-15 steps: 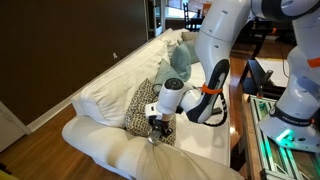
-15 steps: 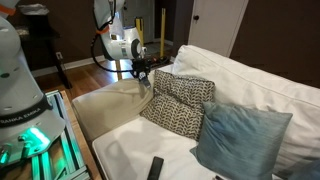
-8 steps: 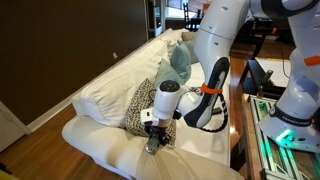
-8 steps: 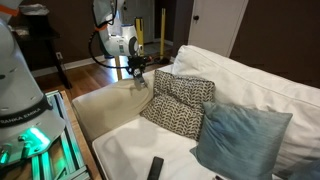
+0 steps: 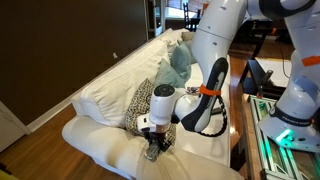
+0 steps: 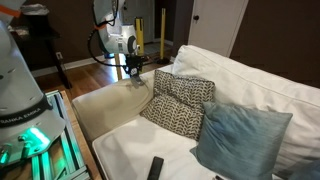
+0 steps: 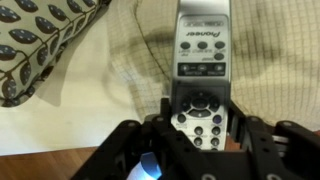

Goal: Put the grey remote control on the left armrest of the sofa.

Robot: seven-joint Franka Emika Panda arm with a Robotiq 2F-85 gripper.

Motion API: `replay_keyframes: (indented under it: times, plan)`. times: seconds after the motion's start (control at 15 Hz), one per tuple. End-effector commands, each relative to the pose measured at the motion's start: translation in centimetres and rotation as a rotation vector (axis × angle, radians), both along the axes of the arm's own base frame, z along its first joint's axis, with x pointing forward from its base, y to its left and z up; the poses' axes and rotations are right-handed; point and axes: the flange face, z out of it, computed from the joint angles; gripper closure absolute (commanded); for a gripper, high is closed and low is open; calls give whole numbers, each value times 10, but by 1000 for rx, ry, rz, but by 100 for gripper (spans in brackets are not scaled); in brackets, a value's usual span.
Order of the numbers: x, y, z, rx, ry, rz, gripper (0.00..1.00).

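Observation:
Next, my gripper shifts away from the patterned cushion leaning close beside the remote and down onto the cream armrest, and releases the remote's near end.
The grey remote control (image 7: 200, 55) is slim and silver, with dark buttons and a printed label. In the wrist view my gripper (image 7: 200, 120) is shut on its lower end. The remote's far end points out over the cream fabric of the left armrest (image 7: 280, 70). I cannot tell whether it touches the fabric. In both exterior views my gripper (image 5: 153, 150) (image 6: 135, 72) hangs just over the rounded armrest (image 5: 100, 145) (image 6: 105, 100) at the end of the sofa (image 5: 110, 85). The remote can be seen there in my gripper.
A black-and-white patterned cushion (image 5: 140, 105) (image 6: 180, 105) (image 7: 40, 35) leans right beside the gripper. Teal cushions (image 6: 240, 140) (image 5: 180, 62) sit further along the seat. A black remote (image 6: 155, 168) lies on the seat. My robot base (image 6: 25, 110) stands beside the sofa.
My gripper, still holding the remote, has moved away from the patterned cushion, further out over the armrest.

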Motion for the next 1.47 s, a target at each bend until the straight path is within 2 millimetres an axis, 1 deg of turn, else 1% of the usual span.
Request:
replay_keyframes:
  times: [0.0,0.4,1.27,1.33,1.4]
  plan:
    - [4,12,-6,-48,36,17,71]
    - [6,31,-14,-79,54,34,71]
    - [12,56,-29,-113,66,71,71]
    - [13,56,-29,-117,71,69,50]
    - [13,56,-29,-116,77,75,21]
